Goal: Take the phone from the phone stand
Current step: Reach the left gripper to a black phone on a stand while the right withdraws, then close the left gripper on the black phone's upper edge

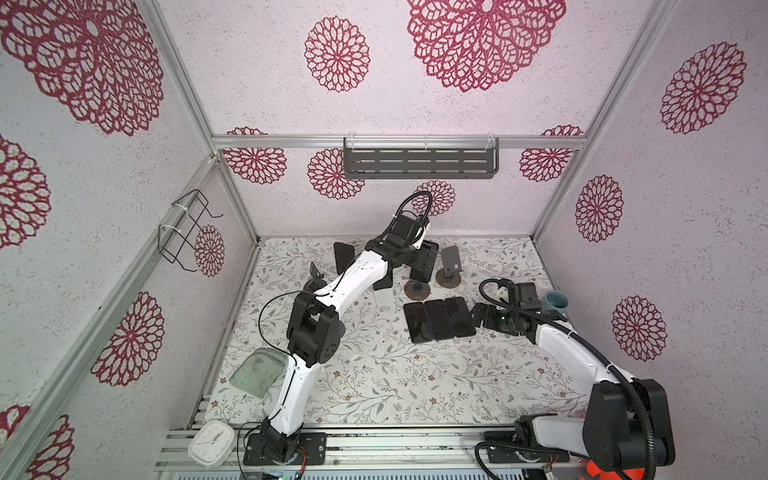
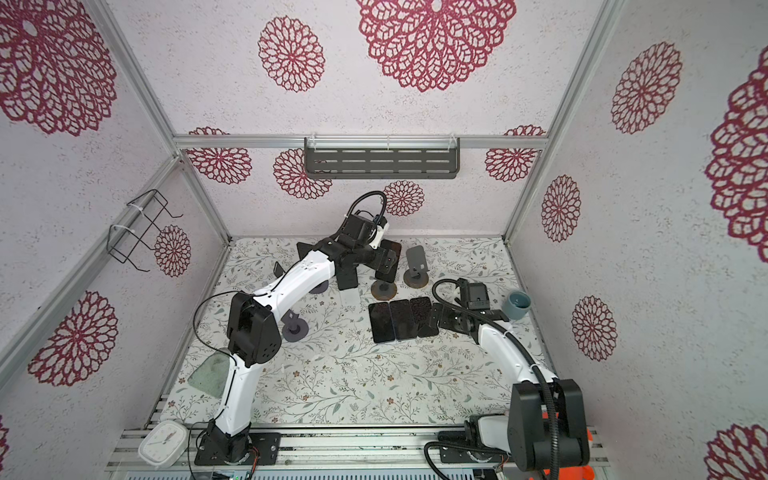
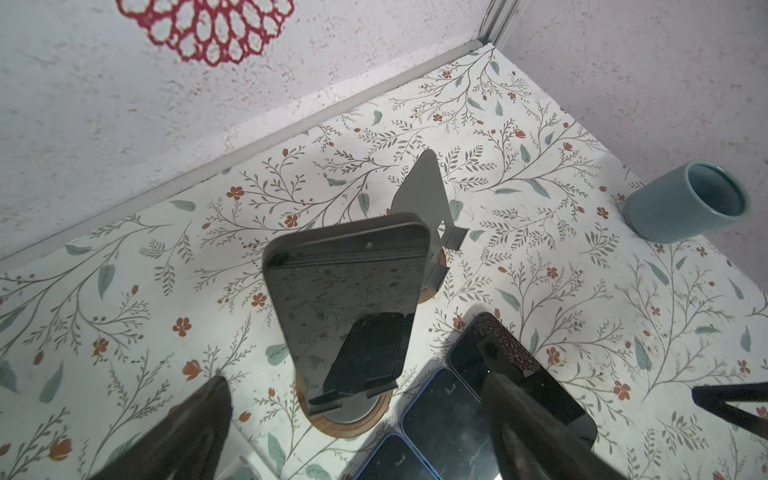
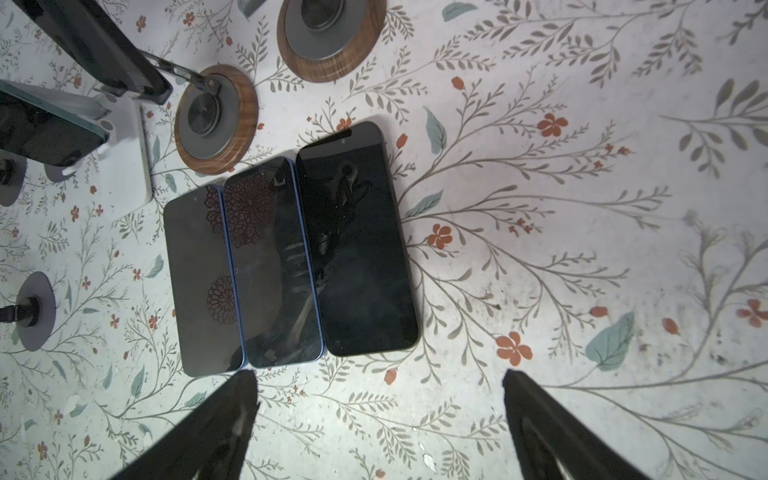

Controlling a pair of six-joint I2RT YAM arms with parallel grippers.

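Next, my left gripper lowers over the dark phone's upper end (image 1: 430, 248) (image 3: 346, 252), which stands below my fingers, and closes on its side edges, clear of the stand.
A dark phone (image 3: 340, 282) leans on a phone stand with a round wooden base (image 3: 353, 422), at the back middle of the floral mat in both top views (image 1: 420, 274) (image 2: 384, 272). My left gripper (image 3: 354, 362) is open wide. Its two dark fingers (image 3: 199, 424) flank the phone and stand without touching them. In both top views the left gripper (image 1: 422, 259) sits right at the phone. My right gripper (image 4: 379, 374) is open over bare mat, just short of three phones (image 4: 291, 249) lying flat side by side. Nothing is between its fingers.
An empty grey stand (image 1: 451, 259) on a wooden base is right of the phone. More phones on stands (image 1: 344, 255) are behind the left arm. A blue cup (image 1: 557, 303) is by the right wall, and a green cloth (image 1: 257, 372) and a white clock (image 1: 212, 440) are at the front left.
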